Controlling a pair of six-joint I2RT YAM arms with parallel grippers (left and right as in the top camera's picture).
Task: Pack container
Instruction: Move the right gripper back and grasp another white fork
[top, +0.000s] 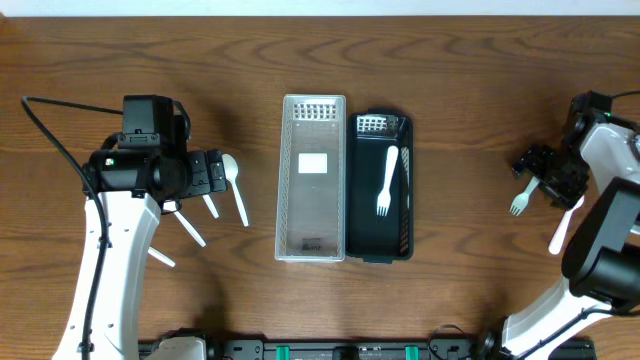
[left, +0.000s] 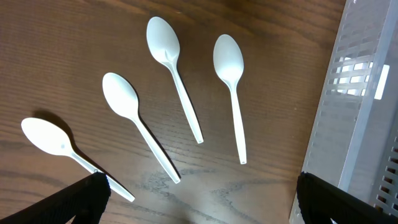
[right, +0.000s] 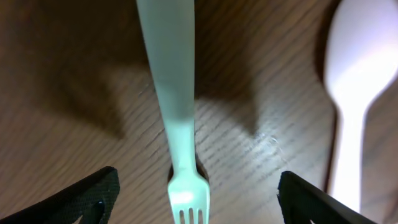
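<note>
The pale green fork's handle is below my right gripper, between its open fingers, so I should next lower that gripper onto the handle near the fork's tines and close it.
A black container (top: 398, 236) stands at the table's middle with one white fork (top: 385, 182) in it. A clear slotted tray (top: 313, 120) lies against its left side and also shows in the left wrist view (left: 360, 93). Several white spoons (top: 236, 190) lie fanned out on the left, and they show in the left wrist view (left: 233, 87). My left gripper (top: 215, 172) is open and empty above their handle ends (left: 202, 199). My right gripper (top: 545, 178) is open at the far right, straddling a pale green fork (right: 174, 93) that lies on the table (top: 521, 200).
A white spoon (top: 566, 225) lies just right of the right-hand fork and shows in the right wrist view (right: 357, 81). The table is dark wood. A black cable runs along the left arm.
</note>
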